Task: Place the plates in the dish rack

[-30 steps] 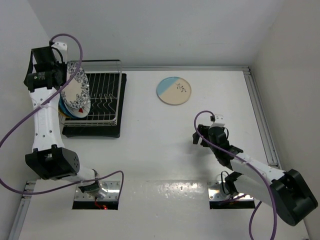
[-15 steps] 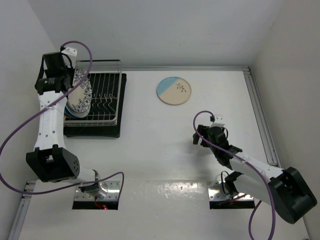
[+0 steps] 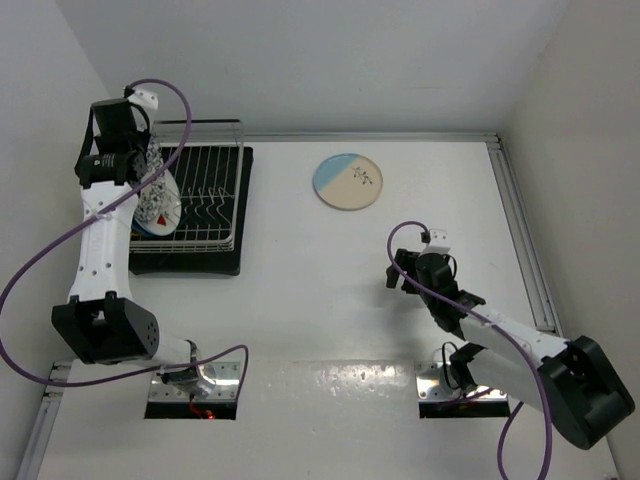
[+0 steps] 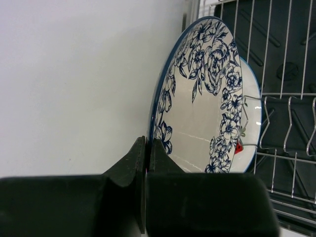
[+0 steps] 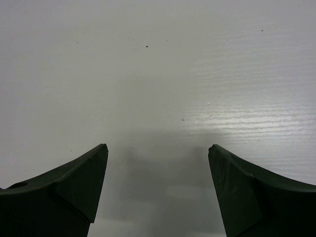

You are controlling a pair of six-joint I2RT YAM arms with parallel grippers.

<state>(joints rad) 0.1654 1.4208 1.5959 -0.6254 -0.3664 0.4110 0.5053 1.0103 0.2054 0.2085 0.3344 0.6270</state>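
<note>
Next I need to move my left gripper down and to the right in the top view, since the dish rack's open wires past the red-marked plate (image 3: pixel 189 207) (image 4: pixel 265 123) lie below it on that side.
My left gripper (image 4: pixel 147 141) is shut on the rim of the white plate with blue floral pattern (image 4: pixel 207 98). It holds that plate nearly upright over the left end of the dish rack (image 3: pixel 208 190). In the top view the left gripper (image 3: pixel 138 170) is beside this floral plate (image 3: pixel 160 195). A white plate with a red mark (image 4: pixel 251 123) stands just behind it among the tines. The blue-and-cream plate with a sprig (image 3: pixel 348 181) lies flat on the table, right of the rack. My right gripper (image 3: pixel 400 272) hovers open over bare table, its jaws (image 5: pixel 158 148) wide apart with nothing between them.
The rack sits on a black tray (image 3: pixel 190 262) at the table's far left, close to the left wall (image 4: pixel 74 74). A raised rail runs along the rack's back. A metal strip (image 3: pixel 520 230) borders the table on the right.
My left arm has swung in toward the rack and turned the floral plate from a slanted, face-up pose to nearly upright at the rack's left end. The right arm has not moved.
</note>
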